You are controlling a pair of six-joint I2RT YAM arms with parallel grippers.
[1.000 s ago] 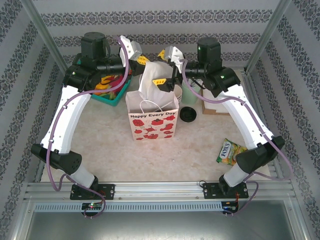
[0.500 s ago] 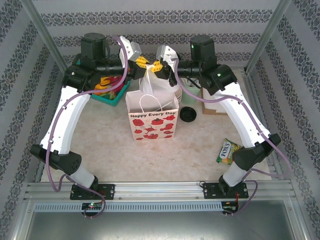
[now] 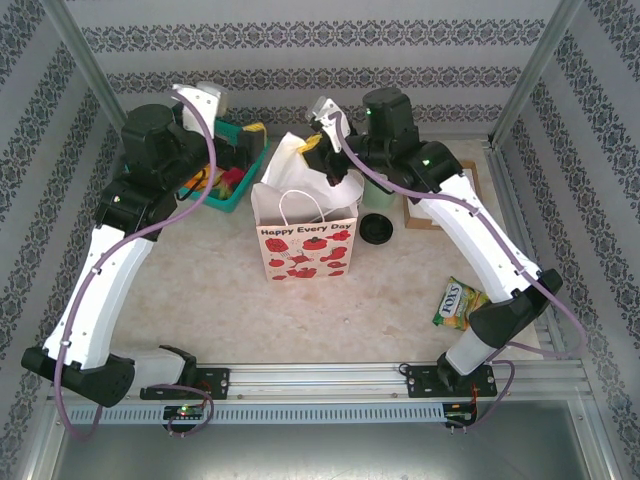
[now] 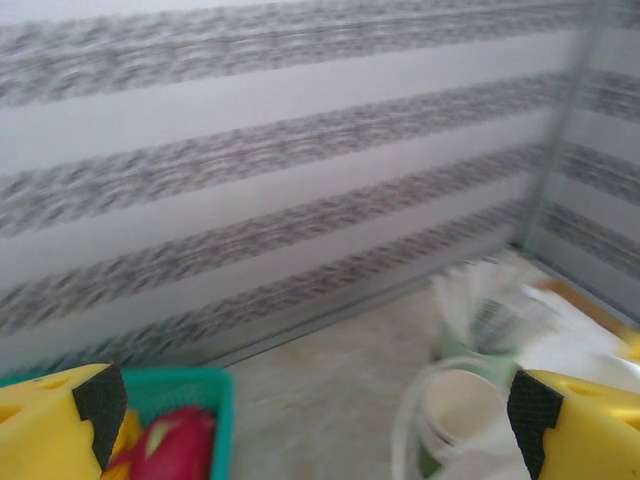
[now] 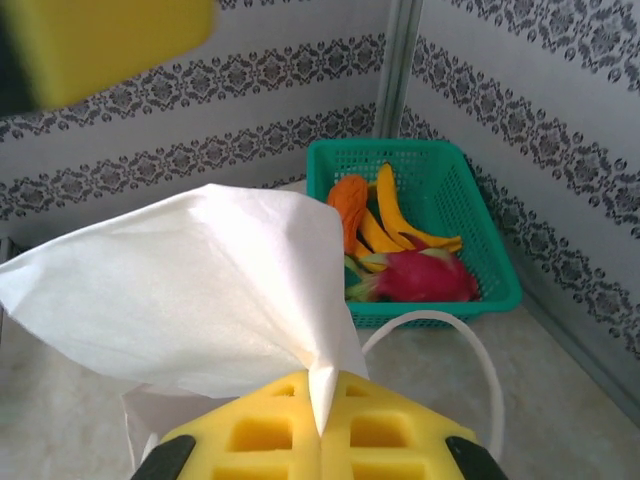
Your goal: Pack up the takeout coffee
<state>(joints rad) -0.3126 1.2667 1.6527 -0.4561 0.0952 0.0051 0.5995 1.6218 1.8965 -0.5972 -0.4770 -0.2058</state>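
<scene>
My right gripper is holding the tissue paper above the opening of the gift bag. I should lower the paper into that opening next and let it go.
The takeout coffee is hidden from view. A white gift bag printed with red fruit stands mid-table. White tissue paper sticks up out of it. My right gripper is above the bag, shut on the top of the tissue paper, which is pinched between the yellow pads of the right gripper. My left gripper is off to the left over the basket, open and holding nothing. In the left wrist view the left gripper has its pads far apart.
A teal basket of fruit sits back left, seen with a dragon fruit in the right wrist view. A pale mint cup with straws, a black lid and a brown board lie right of the bag. A candy packet lies front right.
My left gripper has opened, let go of the tissue paper and swung back left over the basket. The right gripper has shut on the tissue's top.
</scene>
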